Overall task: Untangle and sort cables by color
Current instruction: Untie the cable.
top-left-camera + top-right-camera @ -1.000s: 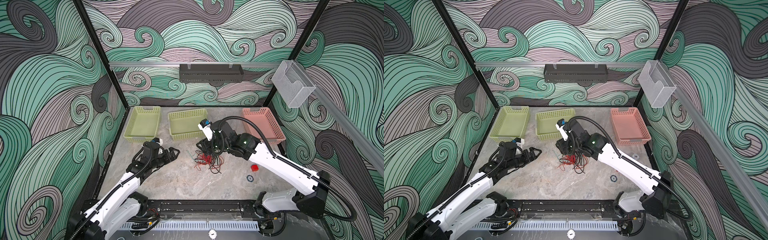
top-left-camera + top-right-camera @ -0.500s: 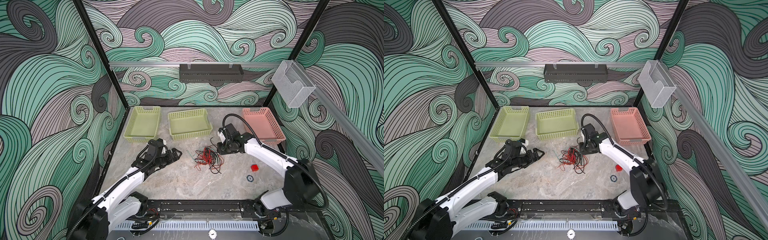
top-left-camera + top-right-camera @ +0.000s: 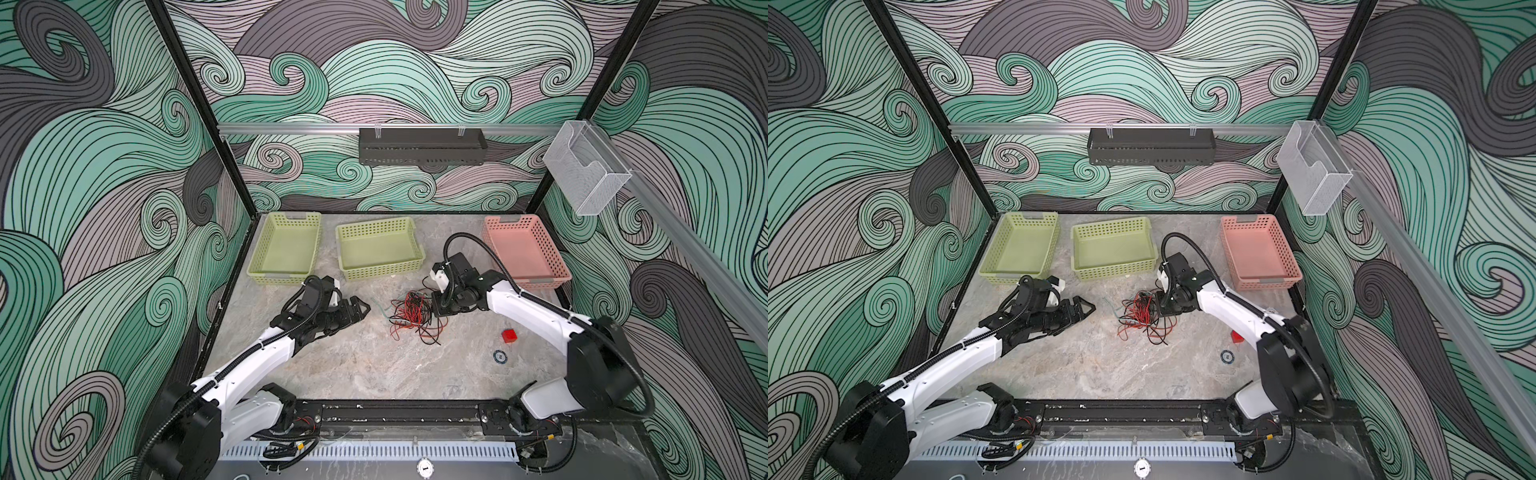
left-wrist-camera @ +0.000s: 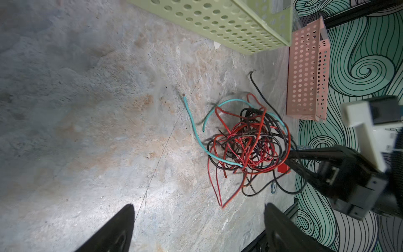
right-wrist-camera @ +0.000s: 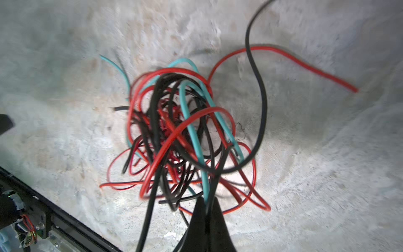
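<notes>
Next, my right gripper moves up high above the tangle of cables before it releases the black piece of cable, since the held piece still loops into the tangle.
A tangle of red, black and teal cables [image 3: 411,311] [image 3: 1142,312] lies mid-table. My right gripper [image 3: 434,309] [image 3: 1160,311] sits at the tangle's right edge. In the right wrist view it [image 5: 208,203] is shut on a black strand of the cables [image 5: 181,131], which runs up out of the closed tips. My left gripper [image 3: 360,309] [image 3: 1086,308] hovers left of the pile, open with nothing in it. In the left wrist view its fingers [image 4: 122,220] stand wide apart, with the cables [image 4: 246,141] ahead and a loose teal end pointing toward them.
Two green baskets [image 3: 286,274] [image 3: 345,266] and a pink basket [image 3: 552,274] line the back of the table. A red cube [image 3: 509,336] and a small round disc [image 3: 498,356] lie right of the tangle. A black rail [image 3: 395,413] borders the front.
The right arm swung off the far side of the tangle, came down at its right edge and closed its jaws on strands. The left gripper edged a little closer.
</notes>
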{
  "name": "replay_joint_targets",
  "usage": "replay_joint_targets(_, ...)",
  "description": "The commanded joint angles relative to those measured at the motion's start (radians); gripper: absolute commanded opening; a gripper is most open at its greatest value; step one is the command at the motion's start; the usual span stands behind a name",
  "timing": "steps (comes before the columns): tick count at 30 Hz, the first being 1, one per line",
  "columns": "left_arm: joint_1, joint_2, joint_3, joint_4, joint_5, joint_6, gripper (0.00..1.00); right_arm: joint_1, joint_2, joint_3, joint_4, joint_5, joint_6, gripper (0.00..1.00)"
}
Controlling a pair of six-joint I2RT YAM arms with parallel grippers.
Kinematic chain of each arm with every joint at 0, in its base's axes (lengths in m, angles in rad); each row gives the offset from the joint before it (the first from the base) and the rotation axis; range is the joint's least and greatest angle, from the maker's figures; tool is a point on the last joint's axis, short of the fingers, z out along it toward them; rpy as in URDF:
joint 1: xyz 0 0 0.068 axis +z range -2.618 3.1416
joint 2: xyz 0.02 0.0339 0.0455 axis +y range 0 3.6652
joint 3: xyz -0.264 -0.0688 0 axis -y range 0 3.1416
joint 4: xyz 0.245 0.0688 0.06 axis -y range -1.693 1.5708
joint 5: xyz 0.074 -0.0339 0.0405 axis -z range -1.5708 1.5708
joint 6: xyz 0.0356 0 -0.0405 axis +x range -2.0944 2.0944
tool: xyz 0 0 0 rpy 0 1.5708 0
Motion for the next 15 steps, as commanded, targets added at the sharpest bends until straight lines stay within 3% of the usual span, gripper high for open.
replay_joint_targets(1, -0.008, -0.006, 0.041, -0.012, -0.014, 0.025, 0.90, 0.053, -0.103, 0.097, -0.047, 0.110, 0.000, 0.00)
replay_joint_targets(7, -0.009, -0.051, 0.067, -0.076, -0.084, 0.037, 0.90, 0.227, -0.165, 0.269, -0.119, 0.323, -0.038, 0.00)
replay_joint_targets(12, -0.009, -0.117, 0.062, -0.122, -0.158, 0.032, 0.91, 0.350, -0.156, 0.343, -0.102, 0.393, -0.050, 0.00)
replay_joint_targets(15, -0.009, -0.151, 0.053, -0.125, -0.169, 0.032, 0.91, 0.358, -0.162, 0.393, -0.067, 0.403, -0.068, 0.00)
